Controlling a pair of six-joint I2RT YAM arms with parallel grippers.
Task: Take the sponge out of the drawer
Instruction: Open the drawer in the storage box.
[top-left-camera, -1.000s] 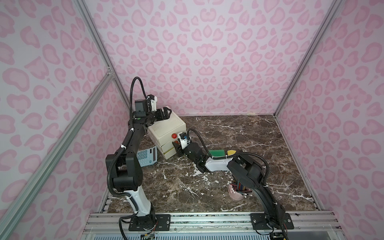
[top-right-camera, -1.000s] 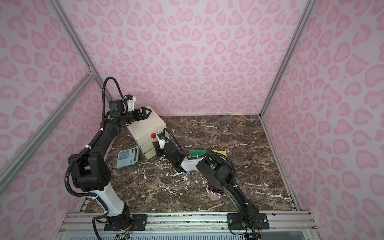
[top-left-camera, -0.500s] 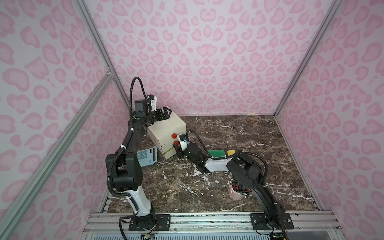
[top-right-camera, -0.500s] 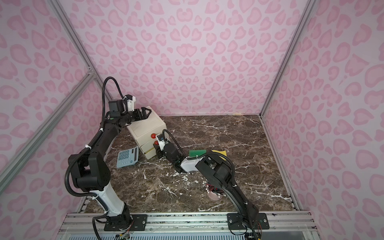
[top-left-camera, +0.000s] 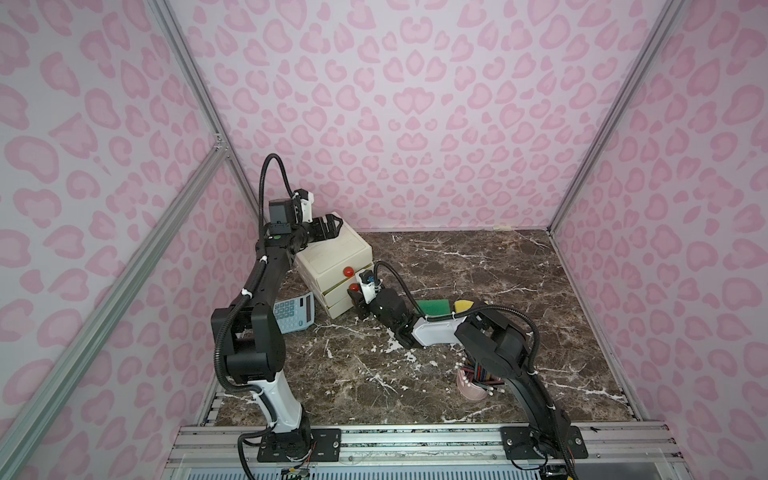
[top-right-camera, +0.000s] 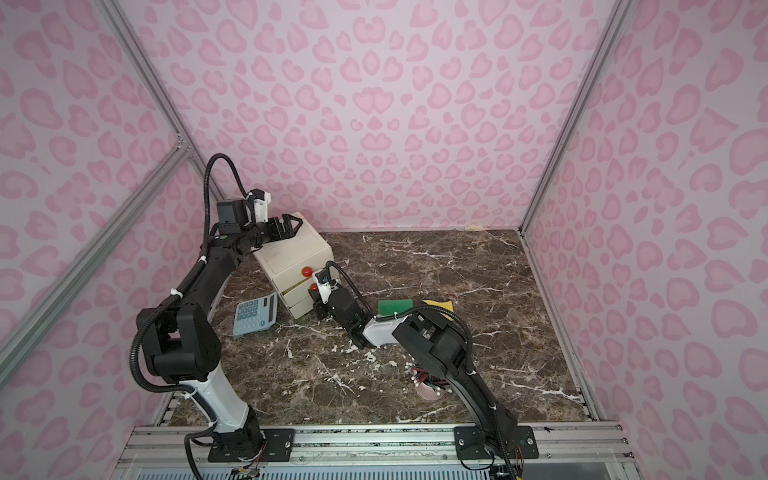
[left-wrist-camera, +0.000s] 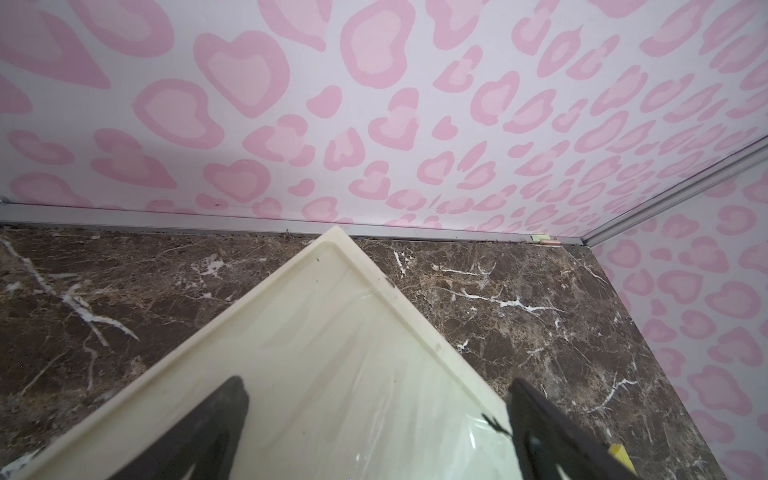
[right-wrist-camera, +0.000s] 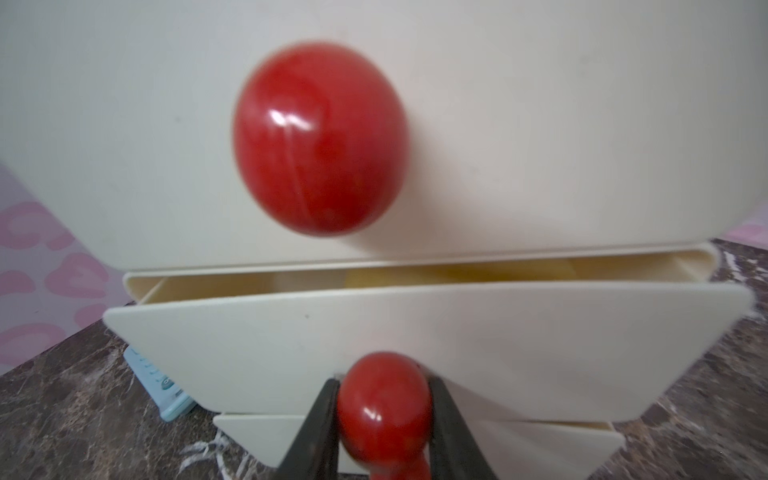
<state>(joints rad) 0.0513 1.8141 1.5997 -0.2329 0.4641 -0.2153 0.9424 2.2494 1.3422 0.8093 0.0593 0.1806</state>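
The robot's right gripper is going to pull the knob back over the bare marble, which lies back from the gripper, and let go there, because the gap shows only a yellow strip (right-wrist-camera: 415, 274) of the sponge.
A cream drawer unit (top-left-camera: 336, 257) with red knobs stands at the back left in both top views. My right gripper (right-wrist-camera: 384, 411) is shut on the red knob (top-left-camera: 354, 287) of the middle drawer (right-wrist-camera: 415, 340). That drawer is pulled out a little. Through the gap above its front only a yellow strip (right-wrist-camera: 415, 274) shows; the sponge inside is otherwise hidden. My left gripper (left-wrist-camera: 374, 415) is open above the unit's top (left-wrist-camera: 332, 353) near its back corner, with nothing between its fingers.
A light blue calculator (top-left-camera: 293, 311) lies left of the unit. A green pad (top-left-camera: 432, 307) and a yellow piece (top-left-camera: 463, 305) lie on the marble behind my right arm. A pink cup of sticks (top-left-camera: 473, 382) stands near the right arm's base. Walls close in on three sides.
The right gripper's jaws have closed in on the middle drawer's red knob. The left arm has not moved.
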